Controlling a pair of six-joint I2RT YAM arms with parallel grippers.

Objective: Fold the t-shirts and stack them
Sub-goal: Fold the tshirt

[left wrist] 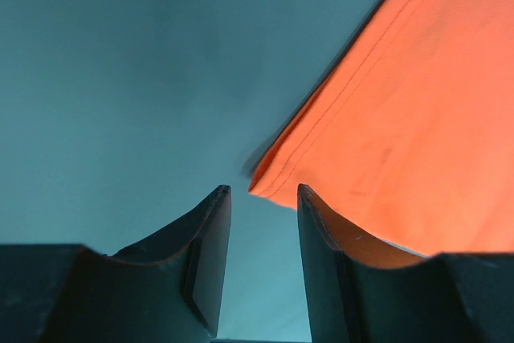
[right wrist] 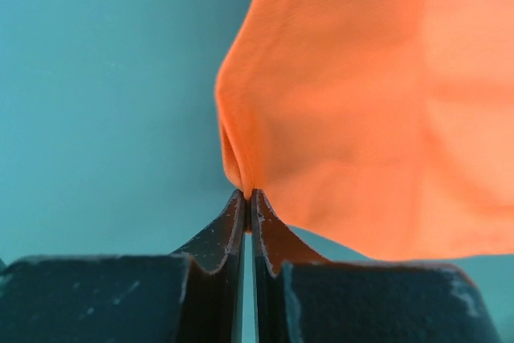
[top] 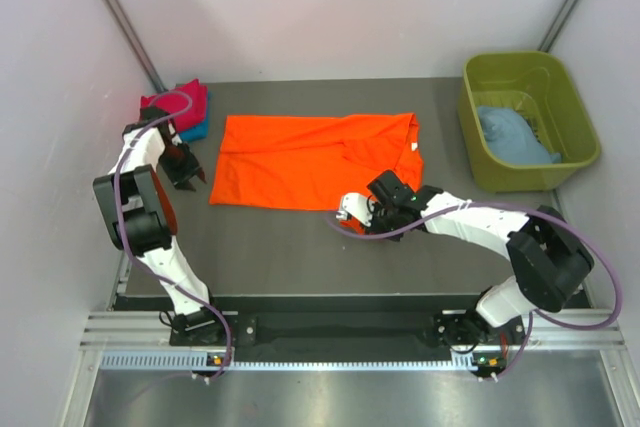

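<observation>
The left gripper needs to go down with open fingers around the orange shirt's free near corner, because that corner is below the gripper and to its right in the top view.
A bright orange t-shirt (top: 310,159) lies spread flat in the middle of the table. My left gripper (top: 192,181) is open just left of its near-left corner. In the left wrist view that corner (left wrist: 269,184) sits just beyond my open fingertips, with the left gripper (left wrist: 263,194) holding nothing. My right gripper (top: 383,190) is shut on the shirt's near edge, right of centre. In the right wrist view the right gripper (right wrist: 249,193) pinches a small raised fold of the orange cloth (right wrist: 361,102). A folded crimson-pink t-shirt (top: 180,104) lies on a blue one (top: 197,131) at the back left.
An olive-green tub (top: 480,147) stands at the back right with a light blue t-shirt (top: 512,135) crumpled inside. Grey walls close in on both sides. The dark table (top: 280,247) runs to the rail at the near edge.
</observation>
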